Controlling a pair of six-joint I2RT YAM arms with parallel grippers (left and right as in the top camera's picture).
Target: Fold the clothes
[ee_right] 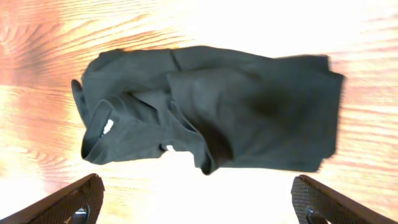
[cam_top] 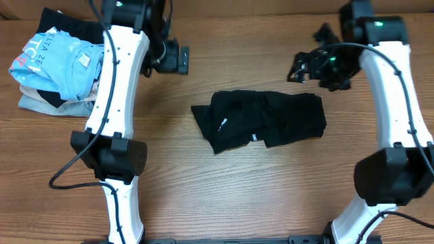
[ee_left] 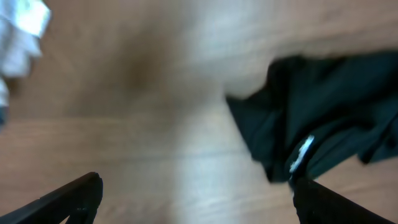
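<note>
My right gripper moves down onto the black shirt's end farthest from the clothes pile next, since its open fingers still stand raised above the fabric.
The black shirt lies crumpled in a loose, elongated heap in the middle of the wooden table, with small white marks on it. It also shows in the right wrist view and, blurred, in the left wrist view. My left gripper is open and empty, raised at the back left of the shirt; its fingers show wide apart. My right gripper is open and empty, raised behind the shirt's right end; its fingers are spread wide over bare table.
A pile of other clothes sits at the table's back left: a light blue tee with white lettering on top of black and beige garments. A pale piece of that pile shows in the left wrist view.
</note>
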